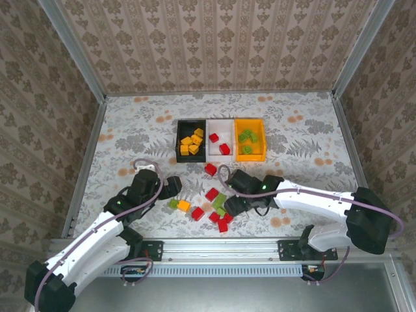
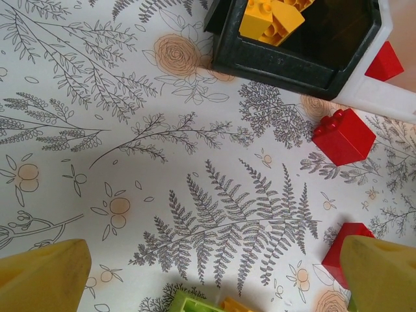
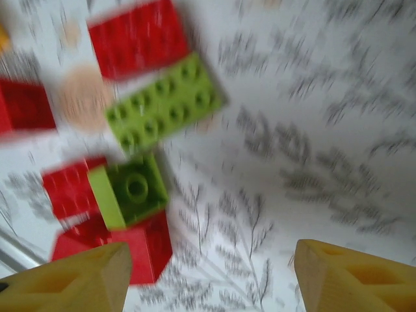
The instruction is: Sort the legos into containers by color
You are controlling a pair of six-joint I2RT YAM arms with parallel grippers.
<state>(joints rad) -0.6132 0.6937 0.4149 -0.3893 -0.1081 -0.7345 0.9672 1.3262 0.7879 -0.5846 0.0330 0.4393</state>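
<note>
My right gripper moves down and toward the metal bar onto the red lego nearest that bar [image 1: 223,225] [image 3: 83,236] next. Bare cloth beside the red lego leaves space for fingers.
Three containers stand in a row at the back: a black bin [image 1: 179,140] with orange-yellow legos [image 1: 192,142], a white bin [image 1: 220,121] with two red legos [image 1: 225,149], and an orange-yellow bin [image 1: 262,140] with green legos [image 1: 246,136]. Loose red, green and orange legos lie between the arms, among them a red one [image 1: 212,194] and a green one [image 1: 219,200]. My left gripper [image 2: 211,286] stands open over bare cloth, with a green lego [image 2: 188,302] and an orange lego [image 2: 237,305] at the frame's lower edge. My right gripper [image 3: 211,279] is open above the cloth, beside a small green lego [image 3: 130,188] and a red lego [image 3: 130,250].
A lone red lego [image 1: 210,169] lies just in front of the bins. In the left wrist view the black bin's corner [image 2: 292,62] is ahead, with a red lego [image 2: 342,135] near it. Patterned walls close off the table on three sides. The right wrist view is blurred.
</note>
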